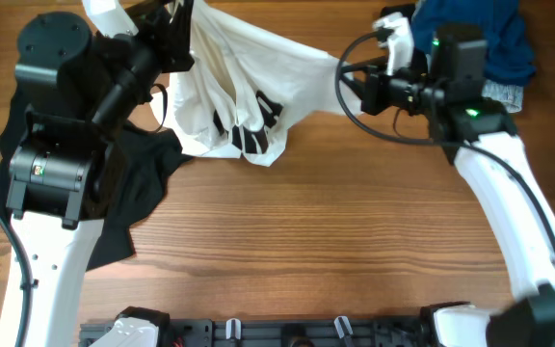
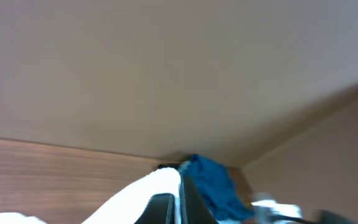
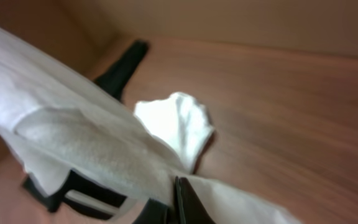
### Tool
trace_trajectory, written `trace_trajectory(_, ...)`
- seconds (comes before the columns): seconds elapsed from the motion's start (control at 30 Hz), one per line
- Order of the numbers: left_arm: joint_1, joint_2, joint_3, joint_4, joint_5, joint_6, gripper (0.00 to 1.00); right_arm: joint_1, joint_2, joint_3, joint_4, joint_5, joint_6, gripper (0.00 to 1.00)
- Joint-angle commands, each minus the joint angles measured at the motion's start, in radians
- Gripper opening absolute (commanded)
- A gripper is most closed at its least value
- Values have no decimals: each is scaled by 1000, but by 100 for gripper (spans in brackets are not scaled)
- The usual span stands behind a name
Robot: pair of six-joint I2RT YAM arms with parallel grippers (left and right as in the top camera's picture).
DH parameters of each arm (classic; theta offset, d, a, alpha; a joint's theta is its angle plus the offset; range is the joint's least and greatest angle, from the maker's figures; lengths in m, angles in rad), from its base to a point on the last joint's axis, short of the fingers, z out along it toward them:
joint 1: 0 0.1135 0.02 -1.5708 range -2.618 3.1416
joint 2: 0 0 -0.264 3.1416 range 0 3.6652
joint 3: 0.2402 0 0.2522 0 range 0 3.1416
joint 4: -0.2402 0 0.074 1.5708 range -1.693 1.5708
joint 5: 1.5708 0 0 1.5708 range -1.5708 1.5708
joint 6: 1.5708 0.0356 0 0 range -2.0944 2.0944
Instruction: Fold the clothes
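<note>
The T-shirt's stretched end [image 1: 331,89] [image 3: 159,177] will slip out of my right gripper next and swing toward the left in the overhead view, since my left gripper still holds the T-shirt's other end.
The white T-shirt [image 1: 249,72] with the black striped print hangs stretched in the air between both grippers at the back of the table. My left gripper [image 1: 183,21] is shut on its left end; in the left wrist view [image 2: 178,202] white cloth sits pinched between the dark fingers. My right gripper [image 1: 353,82] is shut on its right end; in the right wrist view [image 3: 174,202] the T-shirt [image 3: 73,137] drapes away from the fingers. The plain black garment [image 1: 133,183] lies crumpled on the table under the left arm.
A blue garment [image 1: 485,39] lies at the back right corner, behind the right arm, and shows in the left wrist view [image 2: 213,186]. A small grey cloth [image 1: 504,93] lies beside it. The wooden table [image 1: 335,241] spreads in front.
</note>
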Motion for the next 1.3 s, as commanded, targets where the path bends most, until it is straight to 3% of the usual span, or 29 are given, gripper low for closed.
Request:
trace_trajectory(0.0,-3,-6,12,-29,-56,100,4,4,-82,92,-115,275,-61,4)
trace_trajectory(0.3,-50,38,11,-196,-56,101,4,4,-115,127,-365,418,-29,4)
trace_trajectory(0.5,-143,174,11,-136,-57,179,4,4,-115,127,-383,274,-62,4)
trace_trajectory(0.57,-146,183,11,-91,-57,178,4,5,-107,125,-385,194,-62,21)
trace_trajectory(0.63,-146,177,11,-51,-58,177,4,5,-87,124,-386,152,-61,48)
trace_trajectory(0.7,-146,155,12,6,-60,175,4,7,-66,121,-386,147,-61,59)
trace_trajectory(1.0,-146,83,12,245,-129,83,4,101,16,121,-350,40,-60,63)
trace_trajectory(1.27,-146,73,12,331,-263,65,4,222,50,121,-310,151,-26,66)
